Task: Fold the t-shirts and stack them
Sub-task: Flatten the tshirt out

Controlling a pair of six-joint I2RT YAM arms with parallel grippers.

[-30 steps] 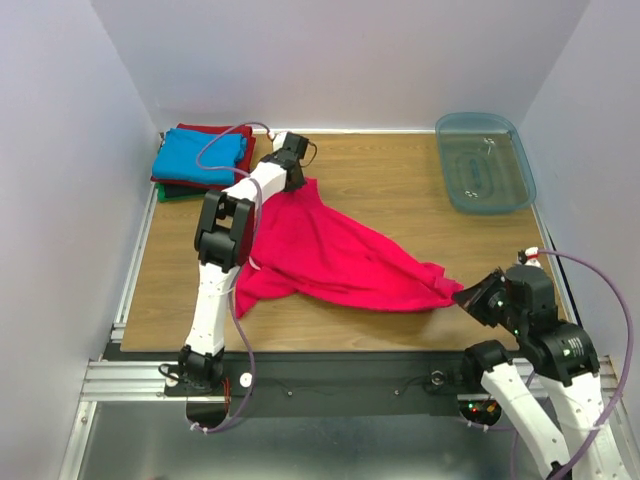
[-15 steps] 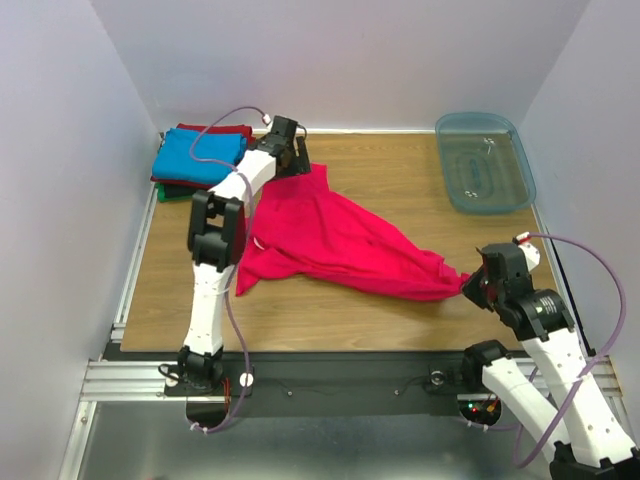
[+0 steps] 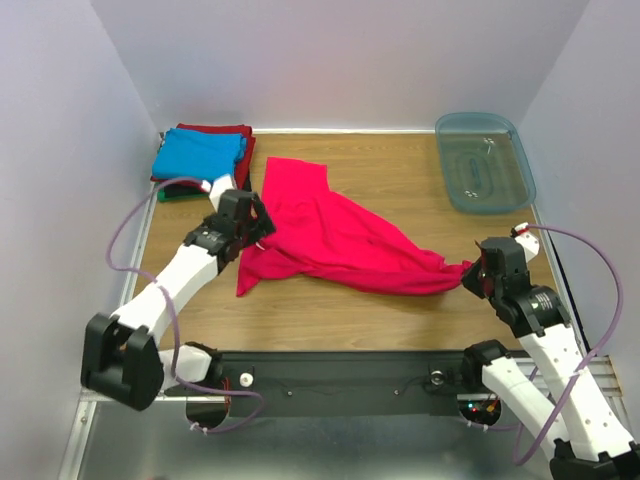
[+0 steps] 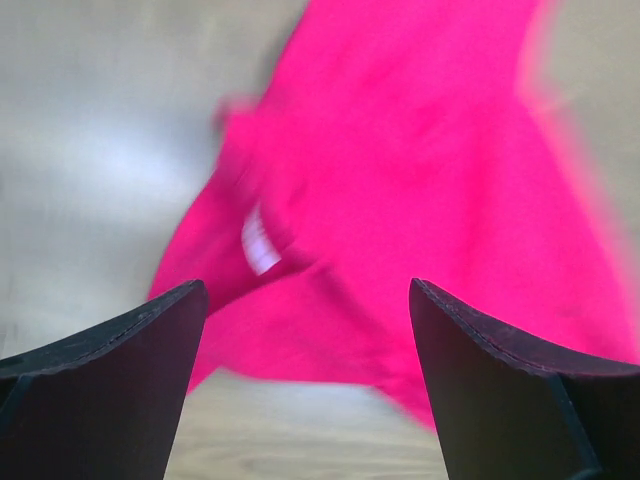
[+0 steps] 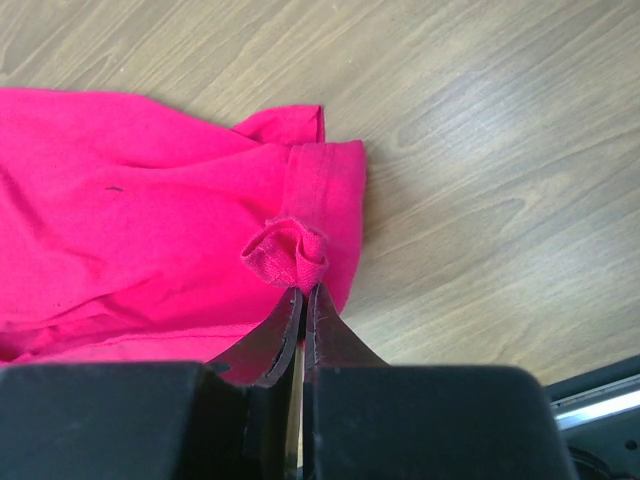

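Observation:
The shirt's opposite end is already in my right gripper, so next I need to lower my left gripper onto the folded edge (image 3: 268,245) (image 4: 305,275) beside the small white tag.
A bright pinkish-red t-shirt (image 3: 335,235) lies crumpled across the middle of the wooden table, stretched from the back left to the front right. My left gripper (image 3: 262,226) hovers at its left edge, open and empty; in the left wrist view the blurred shirt (image 4: 400,170) lies below the open gripper (image 4: 305,290). My right gripper (image 3: 470,279) is shut on the shirt's right tip; the right wrist view shows a small bunch of its hem (image 5: 290,250) pinched at the gripper (image 5: 305,292). A stack of folded t-shirts (image 3: 198,153), sky blue on top of dark red, sits at the back left corner.
A translucent blue-grey plastic bin (image 3: 485,160) stands at the back right. Bare wood (image 3: 400,165) lies between it and the shirt. White walls close in the table on three sides, and a metal rail runs along the near edge.
My left gripper opened and let go of the shirt's far corner, then the arm swung back towards the near left. The right gripper still holds the tip.

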